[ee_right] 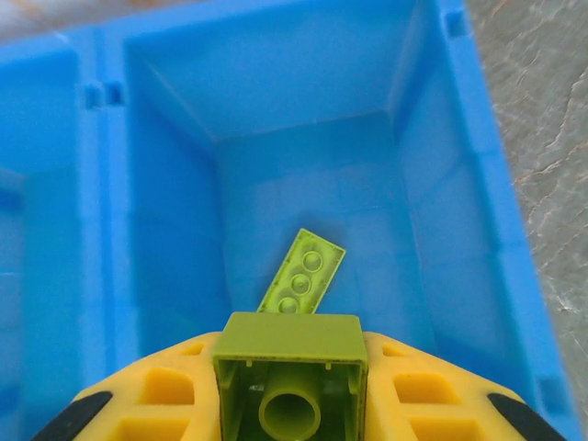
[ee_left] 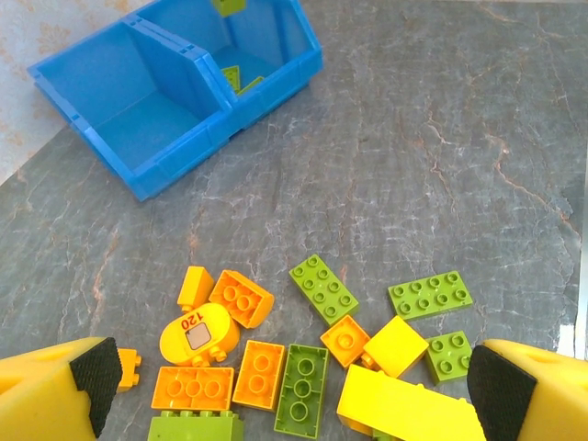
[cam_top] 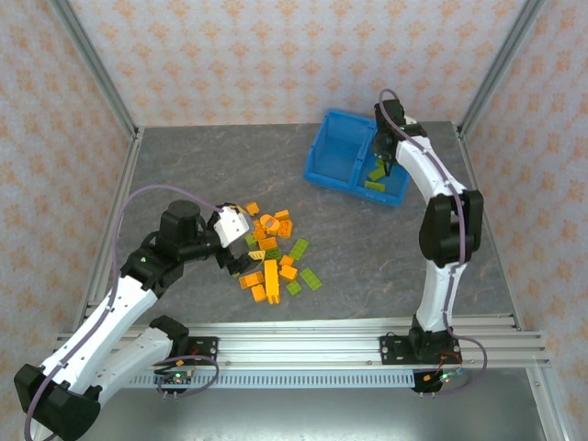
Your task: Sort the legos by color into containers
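Next, my left gripper turns and descends to close across the brick's long sides, since the tall orange brick point(cam_top: 271, 279) point(ee_left: 407, 407) lies below, pointing lengthwise at one finger.
A heap of orange and lime green legos point(cam_top: 276, 253) lies on the grey table. My left gripper point(cam_top: 237, 253) hangs open over its left side. In the left wrist view the left gripper point(ee_left: 294, 386) straddles the legos point(ee_left: 303, 386), its pads point(ee_left: 92, 381) wide apart and touching nothing. The blue bin point(cam_top: 317, 167) stands at the back right. My right gripper point(cam_top: 386, 170) is above its right container, shut on a lime green brick point(ee_right: 289, 367). A flat green lego point(ee_right: 303, 273) leans on that container's floor point(ee_right: 367, 220).
An aluminium rail point(cam_top: 303, 335) runs along the table's near edge, and frame posts stand at the back corners. Bare grey tabletop point(cam_top: 386, 257) lies between the heap and the bin. The bin's central wall point(ee_left: 197, 78) splits its two containers.
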Robot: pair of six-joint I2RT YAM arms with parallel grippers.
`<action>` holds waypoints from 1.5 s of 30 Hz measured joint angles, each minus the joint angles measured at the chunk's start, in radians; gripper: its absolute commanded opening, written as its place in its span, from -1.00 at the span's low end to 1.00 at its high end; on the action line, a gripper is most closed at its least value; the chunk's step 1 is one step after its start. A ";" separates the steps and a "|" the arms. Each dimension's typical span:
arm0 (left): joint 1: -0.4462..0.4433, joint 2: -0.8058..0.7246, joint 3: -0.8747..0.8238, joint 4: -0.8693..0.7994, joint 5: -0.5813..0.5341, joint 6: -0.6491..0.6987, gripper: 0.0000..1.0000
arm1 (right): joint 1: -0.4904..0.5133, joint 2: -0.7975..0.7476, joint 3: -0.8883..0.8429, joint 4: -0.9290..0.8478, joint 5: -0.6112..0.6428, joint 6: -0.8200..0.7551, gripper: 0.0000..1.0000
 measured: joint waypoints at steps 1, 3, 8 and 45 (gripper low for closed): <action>0.000 0.000 0.000 0.000 -0.005 0.000 0.99 | 0.000 0.035 0.015 -0.004 0.000 -0.003 -0.36; 0.000 0.000 0.000 -0.001 -0.020 0.000 0.99 | 0.000 0.088 0.035 -0.011 0.000 -0.002 -0.24; 0.000 0.000 0.000 0.000 -0.064 -0.005 0.99 | 0.000 0.124 0.039 -0.031 -0.003 -0.002 -0.05; -0.476 0.647 0.202 -0.341 -0.530 -1.485 0.18 | 0.140 -0.340 -0.342 -0.051 -0.263 -0.040 0.93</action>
